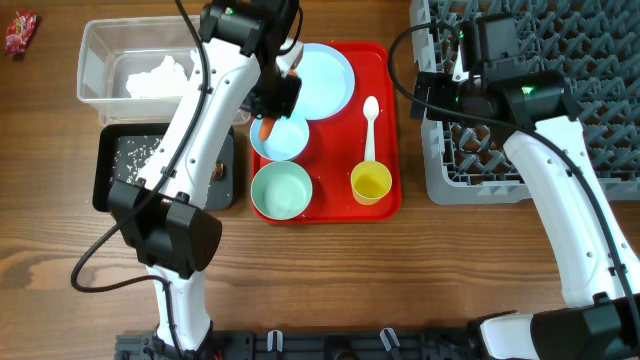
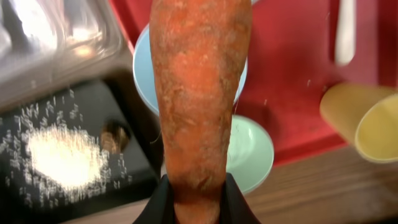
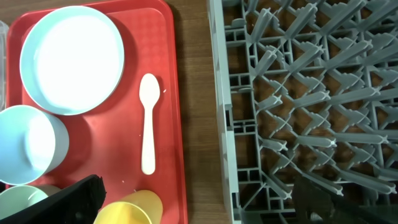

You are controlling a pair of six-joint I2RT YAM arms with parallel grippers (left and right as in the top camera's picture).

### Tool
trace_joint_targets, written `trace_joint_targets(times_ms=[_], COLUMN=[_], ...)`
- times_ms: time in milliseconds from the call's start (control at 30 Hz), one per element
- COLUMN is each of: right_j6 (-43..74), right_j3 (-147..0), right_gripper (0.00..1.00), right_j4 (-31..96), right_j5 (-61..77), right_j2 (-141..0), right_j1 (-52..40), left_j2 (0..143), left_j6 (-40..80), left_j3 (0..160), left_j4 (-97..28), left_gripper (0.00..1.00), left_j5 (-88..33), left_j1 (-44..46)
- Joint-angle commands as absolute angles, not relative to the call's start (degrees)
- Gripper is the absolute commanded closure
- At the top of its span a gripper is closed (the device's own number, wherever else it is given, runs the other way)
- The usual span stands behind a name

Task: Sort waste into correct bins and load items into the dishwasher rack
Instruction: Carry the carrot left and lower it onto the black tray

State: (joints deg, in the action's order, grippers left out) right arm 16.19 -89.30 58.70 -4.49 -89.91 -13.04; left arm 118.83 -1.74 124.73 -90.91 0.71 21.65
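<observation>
The black tray is below my left gripper, to its left in the overhead view, so I should swing my left gripper back and down onto the rice (image 1: 135, 150) and let go of the carrot (image 1: 266, 129).
My left gripper (image 1: 275, 105) is shut on an orange carrot (image 1: 266, 129) and holds it above the light-blue bowl (image 1: 285, 142) on the red tray; the carrot fills the left wrist view (image 2: 199, 93). The light-blue plate (image 1: 322, 80), white spoon (image 1: 370, 125), yellow cup (image 1: 371, 183) and pale green bowl (image 1: 282, 190) also sit on that tray. The clear tub (image 1: 100, 45) holds white napkins (image 1: 160, 75). The black tray (image 1: 105, 175) holds rice (image 1: 135, 150) and a brown lump (image 1: 215, 170). My right gripper (image 3: 199, 205) is open and empty between the tray and the grey rack (image 1: 560, 100).
A red snack wrapper (image 1: 20, 32) lies on the table at the far left corner. The red serving tray (image 1: 385, 70) sits between the bins and the rack. A narrow strip of bare wood (image 3: 196, 93) separates the tray and the rack.
</observation>
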Motion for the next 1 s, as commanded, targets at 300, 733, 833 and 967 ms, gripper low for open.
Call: trace_joint_targets(times_ms=[300, 733, 833, 967], right_j6=[14.98, 15.03, 15.05, 15.03], right_j3=[-89.49, -89.49, -89.49, -89.49], right_gripper=[0.0, 0.0, 0.0, 0.0], right_j4=[59.79, 57.98, 58.37, 58.33], right_j5=[-3.79, -3.77, -3.31, -3.33], right_j2=[-90.54, -90.54, -90.54, -90.54], right_j1=[-12.84, -12.84, -12.84, -12.84], left_j2=[114.96, 100.82, 100.84, 100.84], left_j6=[8.49, 15.66, 19.42, 22.96], left_j3=[124.75, 99.85, 92.53, 85.01], left_j4=[-96.57, -92.75, -84.51, -77.32], left_gripper=[0.96, 0.96, 0.96, 0.96], left_j5=[3.53, 3.77, 3.79, 3.73], left_j1=[17.72, -2.33, -6.28, -11.03])
